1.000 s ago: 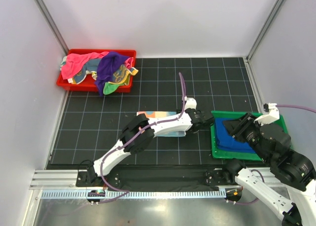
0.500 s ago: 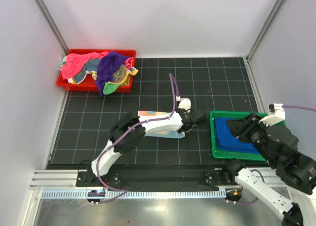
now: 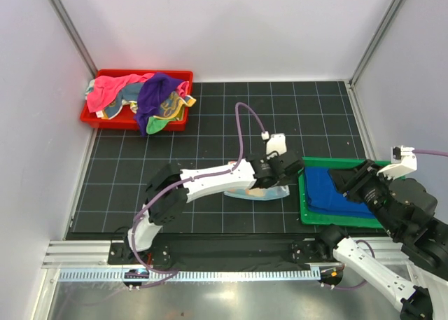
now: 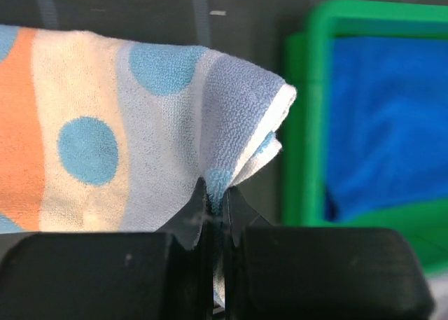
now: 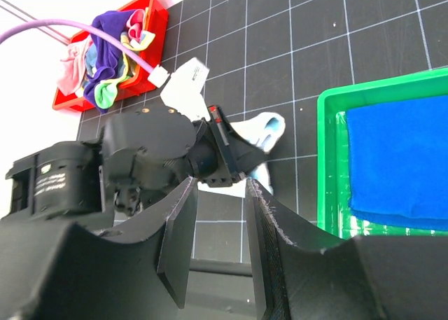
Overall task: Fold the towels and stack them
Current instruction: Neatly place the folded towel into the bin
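The left gripper carries the polka-dot towel toward the right in the top view next, over the green tray. It takes the towel across the folded royal blue towel, to stack it.
My left gripper is shut on a corner of the light blue polka-dot towel, just left of the green tray. In the left wrist view the towel is folded flat, its edge pinched in the fingertips of that gripper. A folded royal blue towel lies in the green tray; it also shows in the left wrist view and the right wrist view. My right gripper is open and empty above the tray's right part, its gap plain in the right wrist view.
A red tray at the back left holds a heap of pink, purple and teal-and-yellow towels. Grey walls stand on the left, back and right. The left arm stretches across the black grid mat.
My left gripper has moved right towards the green tray, dragging the polka-dot towel with it. My right gripper has drawn back to the right, uncovering the blue towel.
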Robot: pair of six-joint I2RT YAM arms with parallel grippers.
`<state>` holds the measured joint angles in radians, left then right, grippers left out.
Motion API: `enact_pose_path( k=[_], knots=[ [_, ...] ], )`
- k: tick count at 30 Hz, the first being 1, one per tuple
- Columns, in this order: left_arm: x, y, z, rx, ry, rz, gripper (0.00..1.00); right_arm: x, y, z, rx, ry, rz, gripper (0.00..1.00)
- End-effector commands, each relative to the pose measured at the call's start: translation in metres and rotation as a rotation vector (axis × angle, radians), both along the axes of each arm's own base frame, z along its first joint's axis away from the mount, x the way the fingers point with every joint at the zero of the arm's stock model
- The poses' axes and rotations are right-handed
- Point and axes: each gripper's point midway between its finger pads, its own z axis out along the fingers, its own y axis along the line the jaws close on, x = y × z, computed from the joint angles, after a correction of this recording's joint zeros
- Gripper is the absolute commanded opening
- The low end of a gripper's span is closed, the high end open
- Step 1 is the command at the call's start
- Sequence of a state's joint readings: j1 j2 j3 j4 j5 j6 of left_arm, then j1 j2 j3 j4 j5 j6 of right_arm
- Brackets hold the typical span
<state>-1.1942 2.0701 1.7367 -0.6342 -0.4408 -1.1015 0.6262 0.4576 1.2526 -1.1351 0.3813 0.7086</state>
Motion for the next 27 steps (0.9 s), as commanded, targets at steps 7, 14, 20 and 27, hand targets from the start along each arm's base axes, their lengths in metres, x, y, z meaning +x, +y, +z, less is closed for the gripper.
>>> enact_pose_path(
  k=[7,14,20,27],
  knots=[
    [-0.028,-0.122,0.076,-0.326,-0.039,-0.133,0.0,-0.02,-0.022,0.023,0.009,-0.069,-0.023,0.41],
    [-0.035,-0.17,0.102,-0.501,-0.011,-0.187,0.0,-0.046,-0.049,0.039,0.035,-0.135,-0.06,0.41],
    [-0.035,-0.197,0.11,-0.607,0.001,-0.186,0.0,-0.061,-0.064,0.05,0.066,-0.207,-0.072,0.41],
    [-0.031,-0.217,0.115,-0.717,-0.001,-0.174,0.0,-0.075,-0.071,0.059,0.11,-0.294,-0.051,0.41]
  ],
)
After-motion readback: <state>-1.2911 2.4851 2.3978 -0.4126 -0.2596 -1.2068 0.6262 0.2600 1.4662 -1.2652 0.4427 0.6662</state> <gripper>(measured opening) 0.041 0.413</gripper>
